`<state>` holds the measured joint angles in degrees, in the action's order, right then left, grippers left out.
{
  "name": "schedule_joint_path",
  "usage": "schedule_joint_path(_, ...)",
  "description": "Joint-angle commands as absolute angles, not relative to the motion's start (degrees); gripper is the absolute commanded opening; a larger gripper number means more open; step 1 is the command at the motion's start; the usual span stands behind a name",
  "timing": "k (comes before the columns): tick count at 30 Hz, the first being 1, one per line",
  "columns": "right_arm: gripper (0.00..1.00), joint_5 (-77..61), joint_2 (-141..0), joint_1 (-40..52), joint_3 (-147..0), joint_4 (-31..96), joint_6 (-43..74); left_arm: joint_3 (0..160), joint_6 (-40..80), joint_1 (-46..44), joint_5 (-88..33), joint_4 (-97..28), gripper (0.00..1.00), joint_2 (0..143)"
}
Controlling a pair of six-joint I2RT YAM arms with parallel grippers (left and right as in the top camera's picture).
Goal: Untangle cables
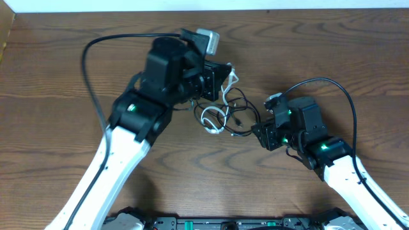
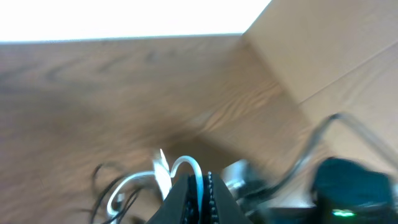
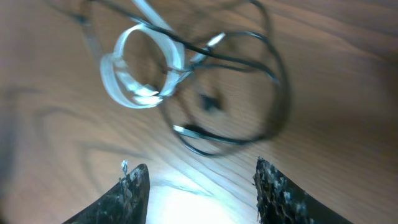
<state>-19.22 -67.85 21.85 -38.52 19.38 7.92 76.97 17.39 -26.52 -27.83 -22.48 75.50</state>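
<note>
Next, my left gripper lifts the white loop and carries it toward my right gripper's spread fingers, then releases it.
A white cable (image 1: pixel 213 118) and a black cable (image 1: pixel 241 115) lie tangled on the wooden table between my two arms. My left gripper (image 1: pixel 225 75) is shut on an upper loop of the white cable; in the left wrist view the white cable (image 2: pixel 186 168) arches out from between the closed jaws (image 2: pixel 200 190). My right gripper (image 1: pixel 259 133) is open and empty just right of the tangle. The right wrist view shows the white coil (image 3: pixel 140 68) and black loops (image 3: pixel 249 81) beyond its spread jaws (image 3: pixel 202 180).
Thick black arm wires arc over the table at the upper left (image 1: pixel 89 57) and upper right (image 1: pixel 332 83). A cardboard box (image 2: pixel 336 56) shows in the left wrist view. The table's far edge meets a white wall (image 1: pixel 128 5).
</note>
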Motion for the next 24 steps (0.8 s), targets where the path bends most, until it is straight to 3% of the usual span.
schedule_joint_path(1, 0.51, -30.89, -67.90, 22.17, -38.54, 17.52, 3.92, 77.38, 21.82, -26.44, -30.68, -21.43, 0.08, 73.73)
schedule_joint_path(8, 0.55, -31.99, -67.90, 22.17, -38.54, 11.66, 3.53, 77.38, 24.40, -26.44, -40.25, -17.69, 0.07, 72.60)
schedule_joint_path(13, 0.62, -31.38, -67.90, 22.39, -38.54, 4.95, -2.17, 77.38, 26.04, -26.44, -49.45, -12.29, 0.07, 72.58)
schedule_joint_path(19, 0.76, -20.69, -68.27, 22.39, -38.54, -2.92, -2.72, 77.38, 28.45, -26.44, -53.60, -9.50, 0.07, 72.53)
schedule_joint_path(24, 0.78, -19.86, -70.67, 22.39, -38.54, -14.09, -3.53, 77.38, 31.24, -26.44, -56.75, -6.42, 0.08, 72.10)
